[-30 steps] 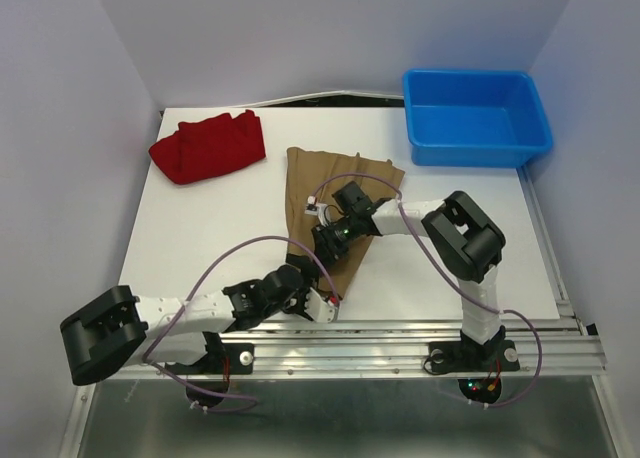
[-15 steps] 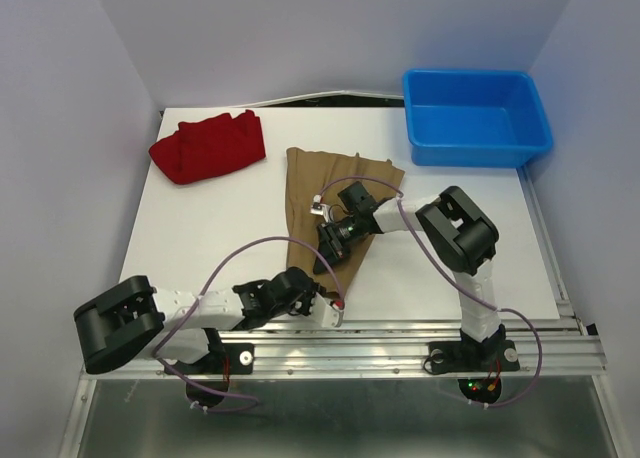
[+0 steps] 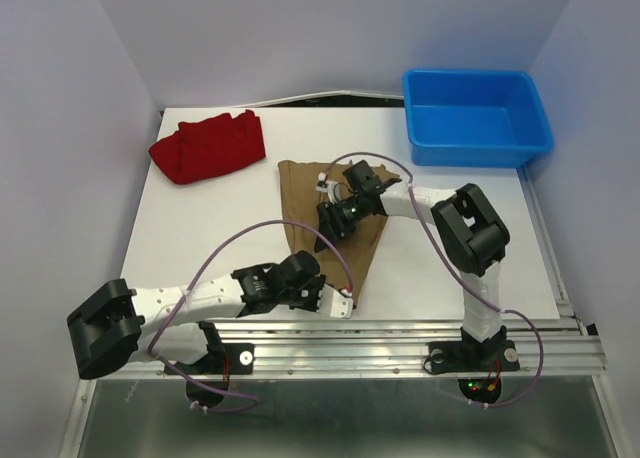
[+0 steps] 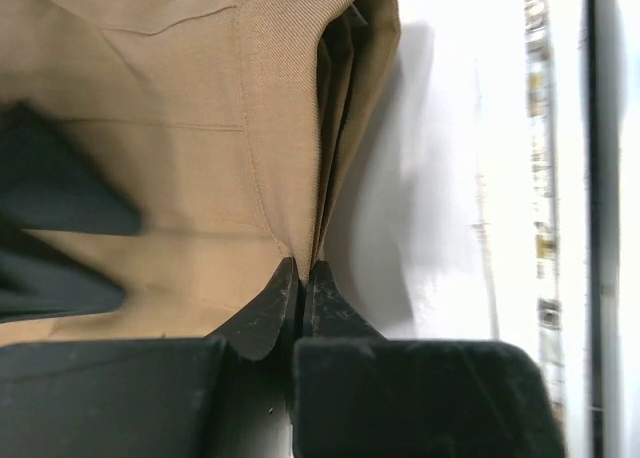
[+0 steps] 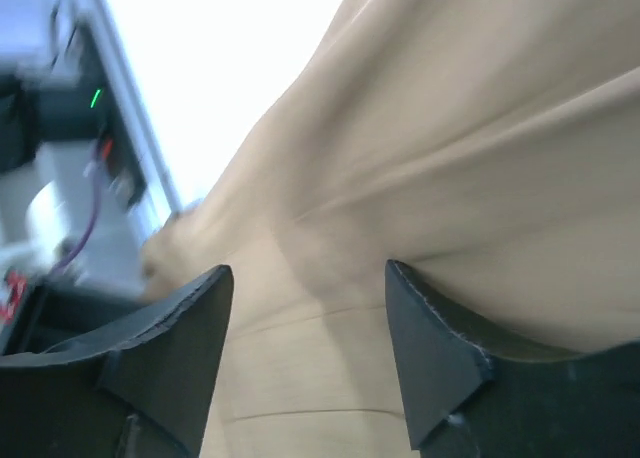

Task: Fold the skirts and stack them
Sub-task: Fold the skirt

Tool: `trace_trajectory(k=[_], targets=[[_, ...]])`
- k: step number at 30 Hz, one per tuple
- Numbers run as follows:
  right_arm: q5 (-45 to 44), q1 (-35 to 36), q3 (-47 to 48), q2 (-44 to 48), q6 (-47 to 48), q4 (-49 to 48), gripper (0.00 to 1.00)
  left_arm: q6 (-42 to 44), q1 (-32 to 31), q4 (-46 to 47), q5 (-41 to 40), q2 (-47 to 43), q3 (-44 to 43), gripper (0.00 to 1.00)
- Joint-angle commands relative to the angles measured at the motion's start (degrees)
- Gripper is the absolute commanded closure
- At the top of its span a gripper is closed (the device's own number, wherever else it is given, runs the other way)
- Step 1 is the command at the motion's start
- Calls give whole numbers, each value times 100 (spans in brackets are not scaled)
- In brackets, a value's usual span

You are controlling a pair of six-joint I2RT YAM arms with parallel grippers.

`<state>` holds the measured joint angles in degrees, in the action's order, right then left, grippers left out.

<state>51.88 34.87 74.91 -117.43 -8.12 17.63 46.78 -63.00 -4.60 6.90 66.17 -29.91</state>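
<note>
The left gripper moves the skirt's pinched folded edge outward next and releases it as the skirt's far edge, since the tan skirt [image 3: 357,243] [image 4: 165,173] still stretches outward from this corner.
The tan-brown skirt [image 3: 298,193] lies on the white table [image 3: 200,228], narrowing toward the near edge. My left gripper [image 3: 340,300] sits at that near corner. In the left wrist view the left gripper [image 4: 301,274] is shut on the folded edge of the tan skirt [image 4: 180,128], with several layers pinched between its tips. My right gripper [image 3: 325,234] hovers over the skirt's middle. Seen from the right wrist, this gripper [image 5: 305,278] is open, with the tan cloth [image 5: 450,128] below and nothing between its fingers. The deep red skirt [image 3: 208,146] lies bunched at the far left.
A blue plastic bin [image 3: 477,116] stands at the table's far right corner. The metal rail [image 3: 400,328] with both arm bases runs along the near edge, just behind the left gripper. Purple cables loop over both arms.
My left gripper has shut on the tan skirt's near corner. My right gripper has opened and drawn back toward the far side. The skirt's far edge has shifted left.
</note>
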Motion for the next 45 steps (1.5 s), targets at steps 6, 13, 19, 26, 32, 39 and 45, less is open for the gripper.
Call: trace_trajectory(k=[6,13,19,26,32,39,45], targets=[[-1328,-578,1577,80,933,504,23,-530,-63,-1480,1331,-87,-814,100],[-2454,-745,2360,-588,1734,558,17,-442,-63,-2765,2360,264,-1877,100],[-2455,-807,2704,-1352,2007,549,21,-328,-54,-3318,2711,449,-2291,100],[-1050,-807,2265,-1538,2069,848,48,-301,253,-4092,3203,748,-3362,100],[-468,-745,1562,-1178,1902,672,63,-161,780,-4505,3274,1029,-4144,100],[-20,-412,895,-870,1621,453,68,304,1527,-4901,3135,1714,-5173,100],[270,-209,595,-597,1401,259,68,726,1791,-4954,2914,2303,-5718,100]])
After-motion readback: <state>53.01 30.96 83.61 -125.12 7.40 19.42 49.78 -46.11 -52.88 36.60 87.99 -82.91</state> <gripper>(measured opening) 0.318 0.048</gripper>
